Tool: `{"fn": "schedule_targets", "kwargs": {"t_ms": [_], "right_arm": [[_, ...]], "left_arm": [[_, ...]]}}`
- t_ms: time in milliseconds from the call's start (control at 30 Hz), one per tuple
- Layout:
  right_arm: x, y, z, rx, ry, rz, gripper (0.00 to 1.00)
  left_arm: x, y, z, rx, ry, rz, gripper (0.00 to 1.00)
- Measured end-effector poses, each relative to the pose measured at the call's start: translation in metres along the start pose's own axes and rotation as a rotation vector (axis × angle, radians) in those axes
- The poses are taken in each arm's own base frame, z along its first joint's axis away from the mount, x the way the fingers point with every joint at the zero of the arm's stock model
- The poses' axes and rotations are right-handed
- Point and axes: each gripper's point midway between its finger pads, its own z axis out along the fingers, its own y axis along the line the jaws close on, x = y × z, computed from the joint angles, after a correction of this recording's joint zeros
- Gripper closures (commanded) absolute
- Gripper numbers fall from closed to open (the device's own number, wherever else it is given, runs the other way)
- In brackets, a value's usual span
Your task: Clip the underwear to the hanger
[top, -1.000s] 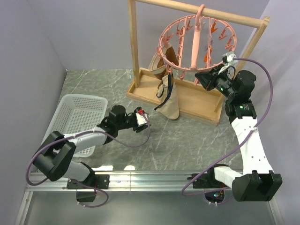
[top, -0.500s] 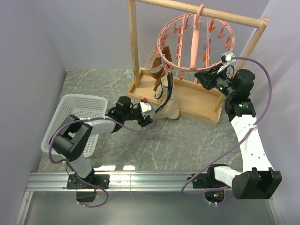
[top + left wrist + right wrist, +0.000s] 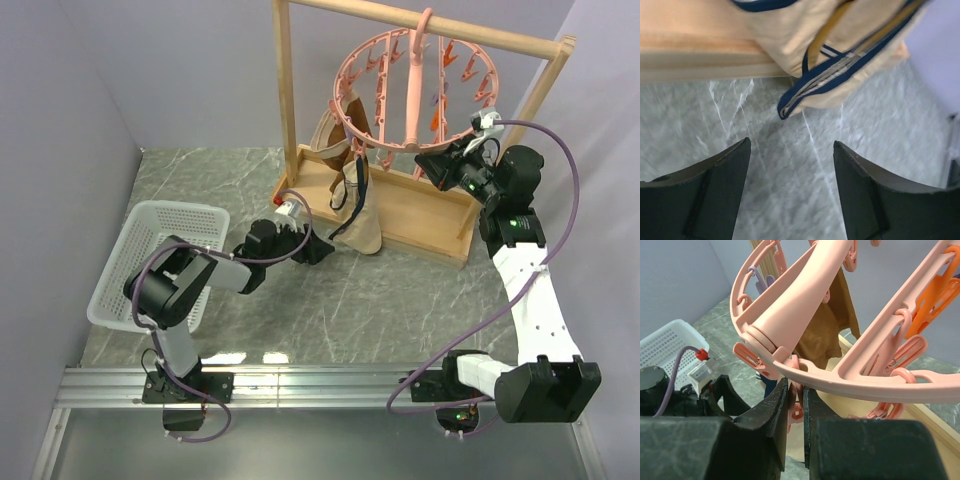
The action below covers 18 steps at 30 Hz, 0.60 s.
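Observation:
Next I should move my left gripper to the right in the overhead view onto the underwear's fold of trimmed edge [image 3: 337, 233] [image 3: 790, 102], which juts toward my open fingers.
The salmon-pink hanger [image 3: 415, 75] hangs by its hook from the wooden rack's top bar. The beige underwear [image 3: 366, 222] with dark trim dangles under the ring's left side, its lower end over the rack's base. My left gripper [image 3: 318, 248] is low over the table just short of that lower end, open and empty. In the left wrist view the underwear [image 3: 840, 40] lies just ahead of the left gripper [image 3: 791, 147]. My right gripper [image 3: 796, 385] is shut on a pink clip peg [image 3: 796, 407] under the hanger ring [image 3: 805, 305].
A darker brown garment [image 3: 345, 128] hangs on the ring's left side next to the underwear. The wooden rack's base tray [image 3: 410, 210] and uprights stand at the back. A white mesh basket [image 3: 160, 250] sits at the left, beside my left arm.
My left arm has reached right toward the rack and turned its wrist, and its jaws have opened wider near the underwear's lower end. The right gripper has kept its hold on the peg.

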Motion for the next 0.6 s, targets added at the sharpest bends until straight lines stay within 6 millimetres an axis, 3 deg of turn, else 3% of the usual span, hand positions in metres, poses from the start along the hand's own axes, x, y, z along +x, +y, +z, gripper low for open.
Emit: {"fn": "schedule_targets", "kwargs": {"t_ms": [167,400,600], "right_arm": [[0.002,-0.002,0.001,0.006,0.004,0.011,1.0],[0.002,0.001,0.003,0.004,0.005,0.031,1.0],[0.003,0.005,0.005,0.0,0.007,0.034,1.0]], "left_arm": [[0.011,-0.006,0.001,-0.021,-0.033,-0.17,0.28],[0.026,-0.022,0.016,0.016,-0.038,-0.266,0.3],[0.022,-0.018,0.036,-0.005,-0.064,-0.314,0.33]]}}
